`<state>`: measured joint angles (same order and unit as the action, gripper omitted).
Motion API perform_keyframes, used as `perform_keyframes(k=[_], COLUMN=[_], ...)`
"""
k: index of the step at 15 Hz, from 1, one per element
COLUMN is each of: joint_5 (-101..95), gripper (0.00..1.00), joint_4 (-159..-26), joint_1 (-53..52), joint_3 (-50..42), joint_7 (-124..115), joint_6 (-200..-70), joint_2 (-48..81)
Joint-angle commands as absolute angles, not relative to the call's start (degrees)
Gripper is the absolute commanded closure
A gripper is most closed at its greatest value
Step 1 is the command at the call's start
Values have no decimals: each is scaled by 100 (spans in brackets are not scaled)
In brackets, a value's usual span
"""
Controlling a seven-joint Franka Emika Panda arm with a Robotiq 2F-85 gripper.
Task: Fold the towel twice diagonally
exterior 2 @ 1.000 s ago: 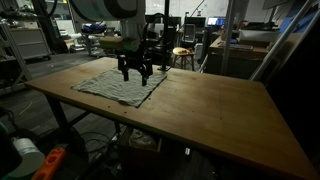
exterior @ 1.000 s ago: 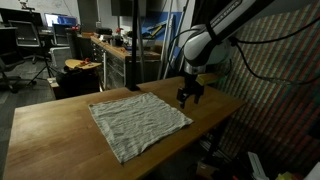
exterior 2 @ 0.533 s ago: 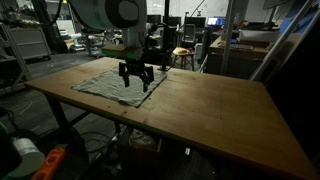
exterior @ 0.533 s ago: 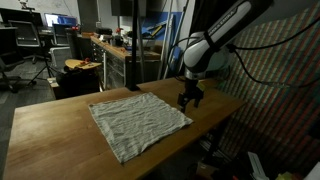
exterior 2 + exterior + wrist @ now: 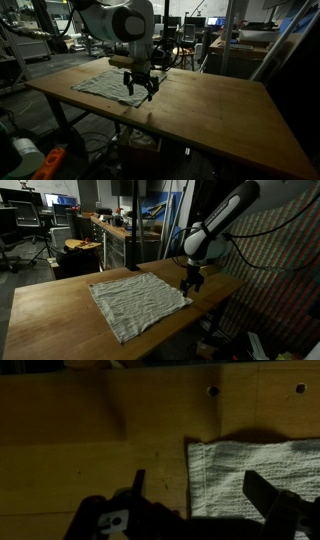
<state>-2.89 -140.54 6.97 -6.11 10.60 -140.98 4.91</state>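
I need to bring my gripper down onto that corner (image 5: 188, 301) (image 5: 195, 452) of the towel next, and then close on it.
A pale grey towel (image 5: 138, 300) lies flat and unfolded on the wooden table (image 5: 50, 310); it also shows in the other exterior view (image 5: 112, 86). My gripper (image 5: 188, 287) hangs low over the towel's corner nearest the table's edge, also in an exterior view (image 5: 139, 90). In the wrist view the towel's corner (image 5: 255, 470) lies between my open fingers (image 5: 136, 485), and my gripper (image 5: 198, 488) straddles its edge. The jaws are open and hold nothing.
The table's edge (image 5: 225, 285) is close beside the gripper. A workbench with clutter (image 5: 110, 225) and office chairs stand behind. Two screw holes (image 5: 212, 391) mark the table top ahead of the towel.
My gripper has come down and shifted toward the towel's corner by the table's edge. The towel has not moved.
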Motion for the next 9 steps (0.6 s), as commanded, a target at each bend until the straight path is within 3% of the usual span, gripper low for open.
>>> perform_keyframes(k=[1,7,8,9], joint_5=[-6,155,171,194], gripper=[0,0,6,26], joint_4=[-13909,-13780,-13770,-13751], joint_1=[772,807,812,817], joint_3=[-592,-540,-531,-521], joint_7=[1447,1648,1669,1695], joint_6=[-14268,-14284,-14288,-14280], joint_2=[756,995,1026,1049])
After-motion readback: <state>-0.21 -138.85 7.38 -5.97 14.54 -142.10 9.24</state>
